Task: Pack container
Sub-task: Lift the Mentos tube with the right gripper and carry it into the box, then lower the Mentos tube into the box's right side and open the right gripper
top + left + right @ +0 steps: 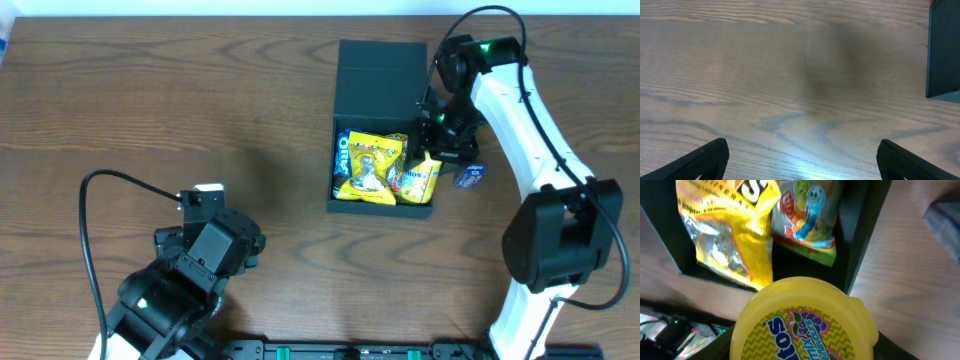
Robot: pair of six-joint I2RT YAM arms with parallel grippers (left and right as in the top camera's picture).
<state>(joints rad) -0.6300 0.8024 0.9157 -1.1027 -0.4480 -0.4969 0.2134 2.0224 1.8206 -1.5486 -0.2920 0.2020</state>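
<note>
The right gripper moves down into the container's near corner beside the yellow snack bag (368, 165) next to release the Mentos tub, because the container's dark bottom is bare there.
The container (378, 75) is a dark box with its flap lid open, at the table's upper middle. It holds a yellow snack bag (368, 165), a blue packet (341, 150) and a colourful packet (807, 215). Its wall also shows in the right wrist view (862, 230) and its corner in the left wrist view (944, 50). My right gripper (432, 158) is shut on a round yellow Mentos tub (807, 322), held over the container's right front corner. My left gripper (802, 160) is open and empty, high over bare table at the front left (205, 215).
A small blue packet (470, 176) lies on the table just right of the container; its edge shows in the right wrist view (945, 217). The table is brown wood (150, 100). A black rail (360, 350) runs along the front edge.
</note>
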